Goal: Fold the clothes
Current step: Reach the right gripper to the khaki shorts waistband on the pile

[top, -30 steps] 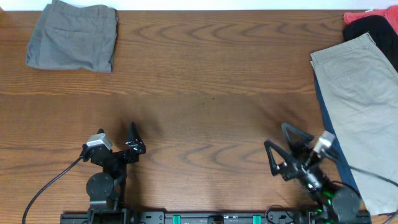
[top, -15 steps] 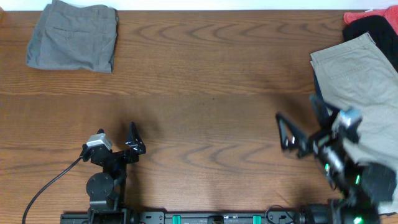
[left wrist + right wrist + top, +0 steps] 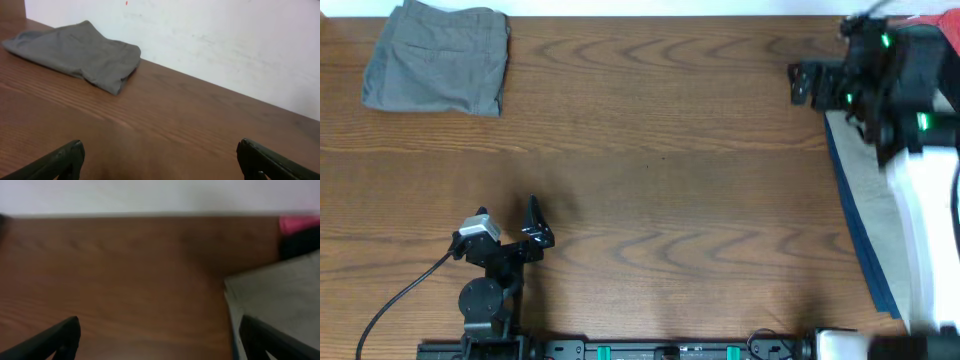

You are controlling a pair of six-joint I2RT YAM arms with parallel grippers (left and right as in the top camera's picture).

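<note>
The beige pair's corner [image 3: 234, 287] is below and toward the right in the wrist view, so the robot's right gripper will next move down that way and close on the cloth.
A folded grey pair of the clothes [image 3: 435, 60] lies at the table's far left corner and shows ahead to the left in the left wrist view [image 3: 80, 50]. At the right edge a beige pair [image 3: 868, 160] lies over a navy piece [image 3: 865, 250], mostly covered by my raised right arm. The right wrist view shows the beige pair's corner [image 3: 280, 295] to the right, with black [image 3: 302, 242] and red [image 3: 295, 224] cloth beyond it. My right gripper [image 3: 828, 55] [image 3: 160, 340] hangs open above the table by that corner, holding nothing. My left gripper [image 3: 508, 218] [image 3: 160, 160] rests open and empty near the front.
A white wall [image 3: 225, 45] runs behind the table's far edge. Bare wooden tabletop [image 3: 660, 170] stretches between the grey pair and the pile at the right. A cable [image 3: 400, 295] trails from the left arm's wrist to the front edge.
My right arm has swung up from the front right and out toward the far right corner, over the beige pair, with its gripper still open. The left arm has stayed put.
</note>
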